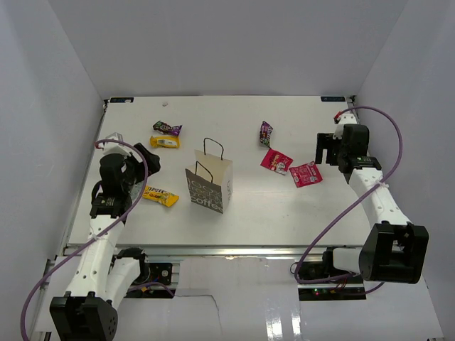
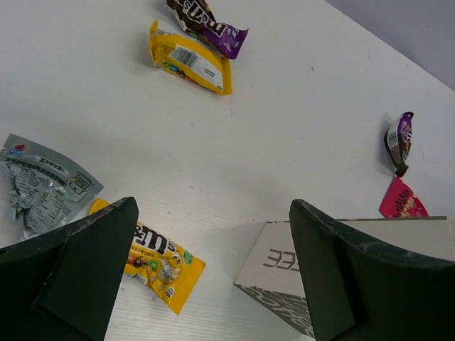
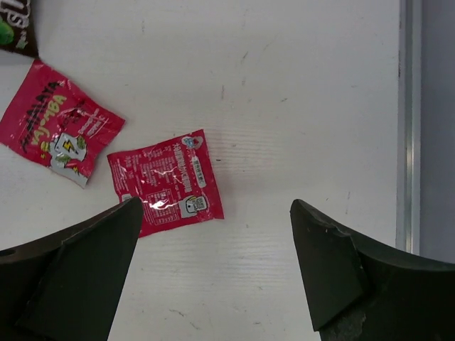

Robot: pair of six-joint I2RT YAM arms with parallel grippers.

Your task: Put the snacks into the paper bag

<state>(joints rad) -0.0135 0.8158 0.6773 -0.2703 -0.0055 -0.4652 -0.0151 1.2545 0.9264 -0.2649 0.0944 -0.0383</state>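
Observation:
My right gripper should turn and go down to the left in the top view next, because the red packet by the purple one lies at an angle there.
The paper bag (image 1: 210, 183) stands upright mid-table; its side shows in the left wrist view (image 2: 281, 261). On the table lie two yellow packets (image 1: 161, 196) (image 1: 164, 142), two purple packets (image 1: 167, 128) (image 1: 266, 133) and two red packets (image 1: 276, 161) (image 1: 306, 174). My left gripper (image 1: 148, 165) is open and empty above the table, left of the bag, with the near yellow packet (image 2: 158, 263) by its left finger (image 2: 85, 270). My right gripper (image 1: 323, 150) is open and empty, right of the red packets; one red packet (image 3: 165, 183) lies by its left finger (image 3: 78, 277).
A silvery grey packet (image 2: 39, 188) lies at the table's left side beside the left arm. The far yellow (image 2: 190, 60) and purple (image 2: 210, 25) packets lie side by side at the back left. A metal rail (image 3: 405, 121) marks the table's right edge. White walls enclose the table.

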